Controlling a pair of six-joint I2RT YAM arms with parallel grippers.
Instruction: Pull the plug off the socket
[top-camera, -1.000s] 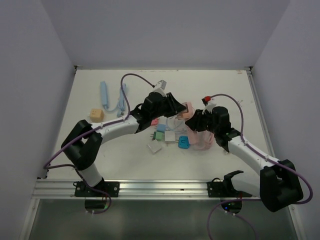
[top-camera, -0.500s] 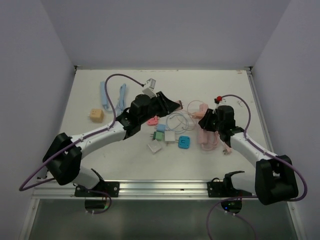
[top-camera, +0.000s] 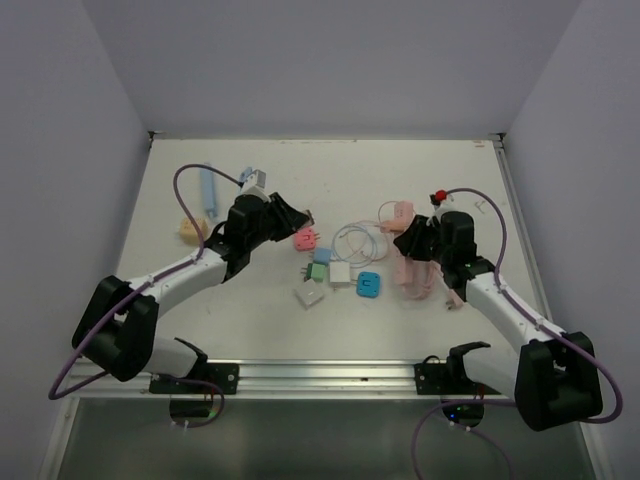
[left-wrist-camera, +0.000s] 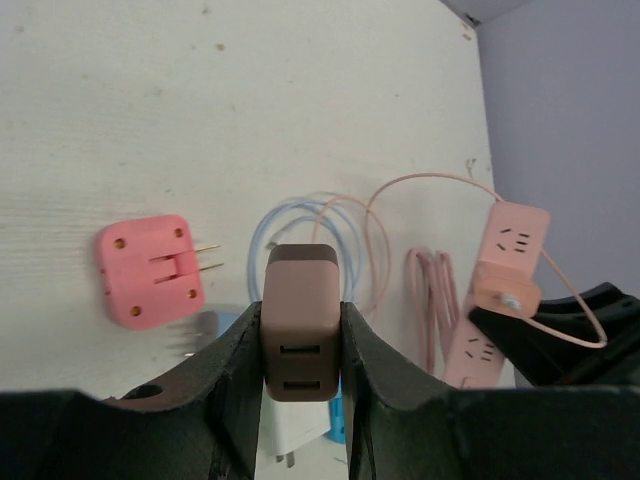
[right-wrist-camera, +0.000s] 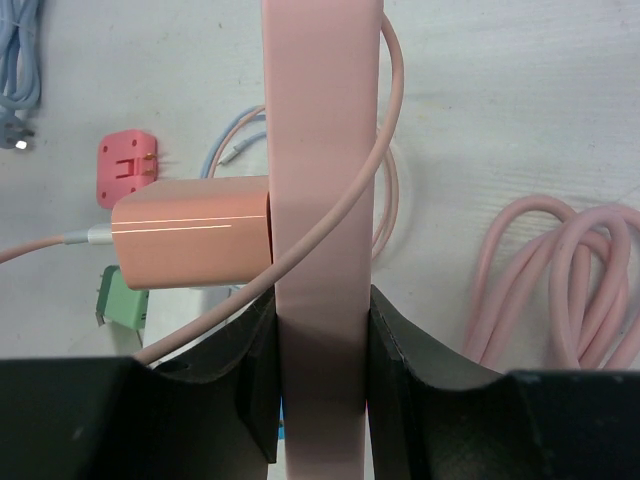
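My left gripper moves back and down next to release the plug beside the green adapter. Bare tabletop lies there, below the gripper and nearer my base.
My left gripper (left-wrist-camera: 300, 318) is shut on a dusty-pink USB charger plug (left-wrist-camera: 300, 285), held above the table and apart from the socket strip. In the top view this gripper (top-camera: 297, 217) is left of centre. My right gripper (right-wrist-camera: 320, 300) is shut on the pink socket strip (right-wrist-camera: 320, 150), seen edge-on. A salmon adapter (right-wrist-camera: 190, 245) with a thin cable sits in the strip's left face. The strip (left-wrist-camera: 510, 265) lies far to the right in the left wrist view. In the top view the right gripper (top-camera: 405, 241) holds the strip (top-camera: 397, 213) right of centre.
Between the arms lie a pink flat plug (top-camera: 305, 239), a green adapter (top-camera: 318, 270), a white adapter (top-camera: 340, 272), a blue adapter (top-camera: 369, 285) and a light-blue cable loop (top-camera: 352, 240). The strip's pink cord (top-camera: 415, 275) is coiled right. Blue cables (top-camera: 208, 190) and a tan cube (top-camera: 190, 229) lie back left.
My left gripper has drawn away to the left from the socket strip, carrying the charger plug. My right gripper has kept hold of the strip and shifted slightly right.
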